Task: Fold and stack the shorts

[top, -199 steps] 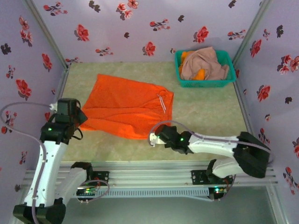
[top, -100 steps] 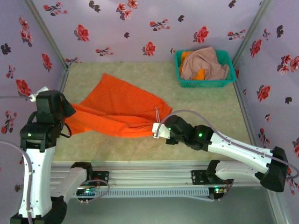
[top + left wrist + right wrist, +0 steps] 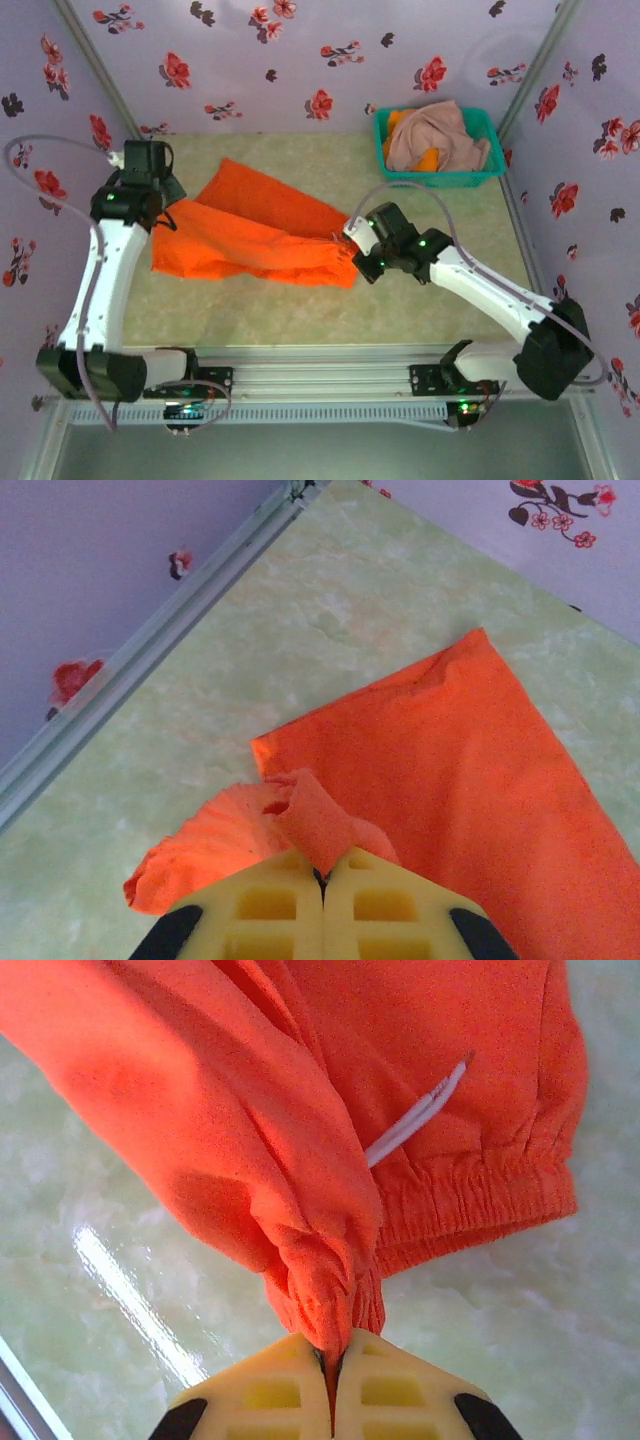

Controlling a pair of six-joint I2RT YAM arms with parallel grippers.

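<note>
My right gripper carries the waistband outward and down onto the lower layer's uncovered elastic corner [image 3: 343,219] [image 3: 548,1192] next, then lets go of it.
A pair of bright orange shorts [image 3: 255,235] lies partly folded across the middle of the green table. My left gripper [image 3: 160,195] is shut on its left hem; in the left wrist view the pinched cloth [image 3: 315,825] bunches above the yellow fingertips [image 3: 270,900], over the flat orange layer [image 3: 470,790]. My right gripper [image 3: 352,243] is shut on the waistband end; the gathered elastic [image 3: 330,1300] sits between its pads [image 3: 390,1390], with the white drawstring [image 3: 415,1115] on the layer below. More shorts, pink-beige [image 3: 440,135] and orange [image 3: 428,158], fill the basket.
A teal mesh basket [image 3: 440,180] stands at the back right corner. Floral walls close in the table on three sides, with a metal frame rail [image 3: 150,645] along the left edge. Bare green tabletop [image 3: 450,225] lies right of the shorts.
Both grippers have carried the near edge of the orange shorts away from the arm bases, over the far half. The cloth now lies doubled, and both arms reach farther in.
</note>
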